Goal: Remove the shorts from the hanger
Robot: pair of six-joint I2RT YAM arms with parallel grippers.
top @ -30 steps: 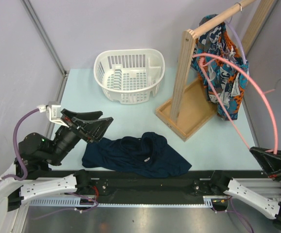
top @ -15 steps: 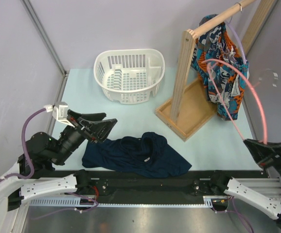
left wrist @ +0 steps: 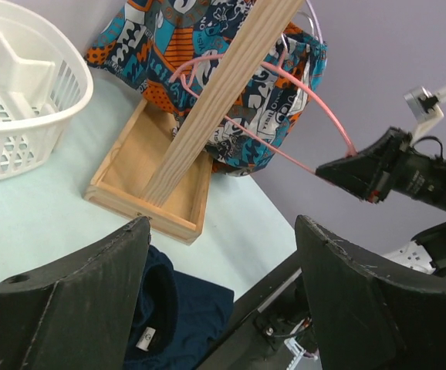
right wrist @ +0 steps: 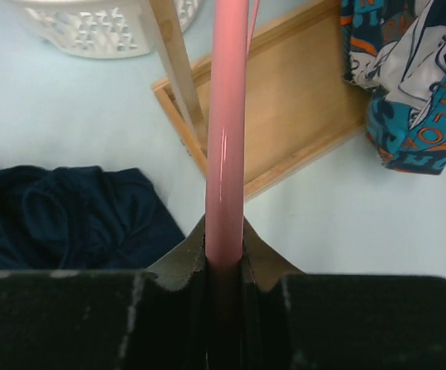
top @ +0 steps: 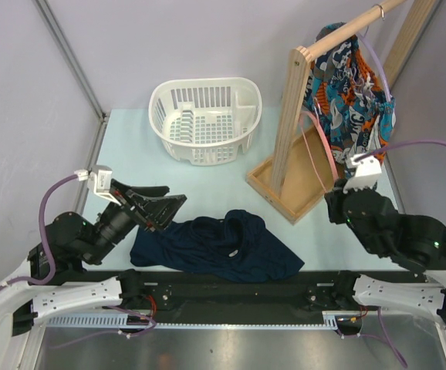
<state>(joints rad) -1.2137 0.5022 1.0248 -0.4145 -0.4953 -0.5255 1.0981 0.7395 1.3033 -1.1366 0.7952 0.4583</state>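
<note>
My right gripper lifts outward next and releases the pink hanger [top: 322, 146] on the top bar's near end [top: 316, 50], since that end is above and outward of the gripper.
The colourful shorts [top: 352, 108] hang from the top bar of a wooden rack [top: 291, 123] at the back right. They also show in the left wrist view [left wrist: 231, 92] and the right wrist view [right wrist: 412, 85]. The thin lavender hanger [top: 377, 63] carries them, mostly hidden in the cloth. My right gripper [top: 336, 199] is shut on a pink hanger [top: 322, 146], [right wrist: 227, 116] just in front of the rack's base, below and left of the shorts. My left gripper [top: 174, 197] is open and empty over the near left table, far from the shorts.
A plain dark navy garment [top: 215, 247] lies at the near middle of the table. A white plastic basket [top: 205, 119] stands at the back. The rack's wooden base tray [top: 300, 185] sits right of centre. Grey walls close both sides.
My right arm has swung from the table's right edge in toward the rack base, carrying the pink hanger with it. My left gripper has crept a little to the right.
</note>
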